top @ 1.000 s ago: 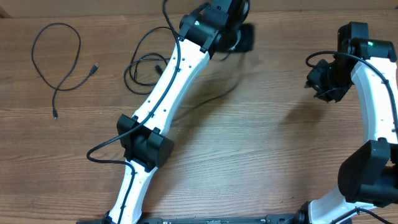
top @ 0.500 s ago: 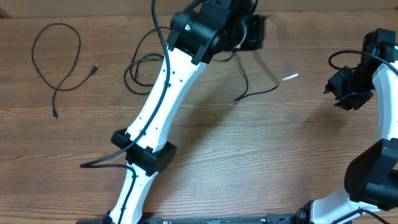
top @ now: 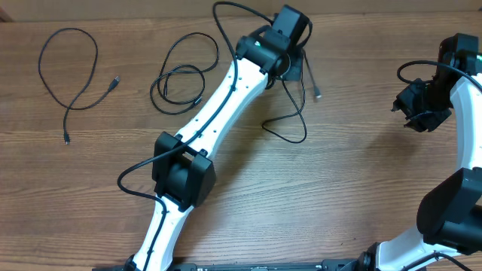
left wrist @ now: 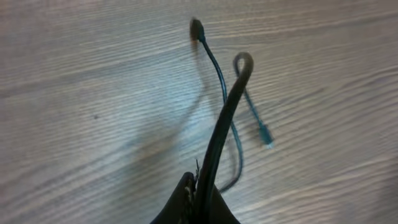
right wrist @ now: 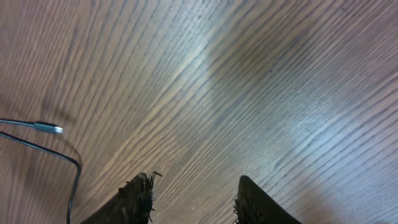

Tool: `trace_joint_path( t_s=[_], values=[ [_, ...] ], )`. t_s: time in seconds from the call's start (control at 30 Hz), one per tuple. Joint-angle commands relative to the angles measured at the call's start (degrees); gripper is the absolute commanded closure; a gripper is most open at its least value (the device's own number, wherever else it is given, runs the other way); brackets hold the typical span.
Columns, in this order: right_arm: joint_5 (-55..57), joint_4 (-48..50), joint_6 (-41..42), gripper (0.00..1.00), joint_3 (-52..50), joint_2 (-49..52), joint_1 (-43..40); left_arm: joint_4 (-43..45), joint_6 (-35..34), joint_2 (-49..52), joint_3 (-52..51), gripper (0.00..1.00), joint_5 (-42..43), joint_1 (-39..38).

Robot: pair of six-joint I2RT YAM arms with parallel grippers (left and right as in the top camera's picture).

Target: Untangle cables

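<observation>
I will next move my left gripper down toward the curled parts of the cable on the table and release the cable, which hangs from my left gripper down to the wood.
My left gripper [top: 294,64] is shut on a thin black cable [top: 304,129] at the back middle of the table. The cable hangs down from it and curls onto the wood, its plug end [top: 318,96] to the right. In the left wrist view the pinched cable [left wrist: 222,121] rises as a doubled loop from the shut gripper [left wrist: 202,185], with its plug [left wrist: 266,135] on the table beyond. A second cable [top: 183,69] lies coiled left of the arm. A third cable [top: 97,60] lies at the far left. My right gripper [top: 414,105] is open over bare wood, its fingers [right wrist: 140,193] empty.
The left arm's white link [top: 218,105] slants across the table from the front left to the back middle. In the right wrist view a cable [right wrist: 74,163] and its plug end [right wrist: 48,127] lie at the left edge, apart from the right gripper [right wrist: 196,186].
The right gripper has opened and drawn away to the right. The cable's free end has swung back left and now lies just right of the left gripper, which has shifted slightly.
</observation>
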Motion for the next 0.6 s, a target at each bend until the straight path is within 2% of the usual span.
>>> trace_joint_path(
  t_s=[0.0, 0.07, 0.2, 0.47, 0.57],
  values=[
    [0.3, 0.3, 0.0, 0.57, 0.1, -0.2, 0.4, 3.6, 5.7, 0.4, -3.0, 0.96, -11.1, -1.4],
    [0.3, 0.7, 0.0, 0.56, 0.1, -0.2, 0.4, 7.3, 7.2, 0.4, -4.3, 0.96, -10.4, -1.8],
    [0.3, 0.7, -0.1, 0.54, 0.1, -0.2, 0.4, 17.3, 6.8, 0.4, -10.1, 0.96, -0.3, -2.0],
    [0.3, 0.7, 0.0, 0.54, 0.1, -0.2, 0.4, 28.5, 0.3, 0.4, -20.8, 0.94, 0.2, -2.1],
    [0.3, 0.2, 0.0, 0.53, 0.1, -0.2, 0.4, 32.2, -3.0, 0.4, -23.5, 0.87, 0.9, -2.1]
  ],
)
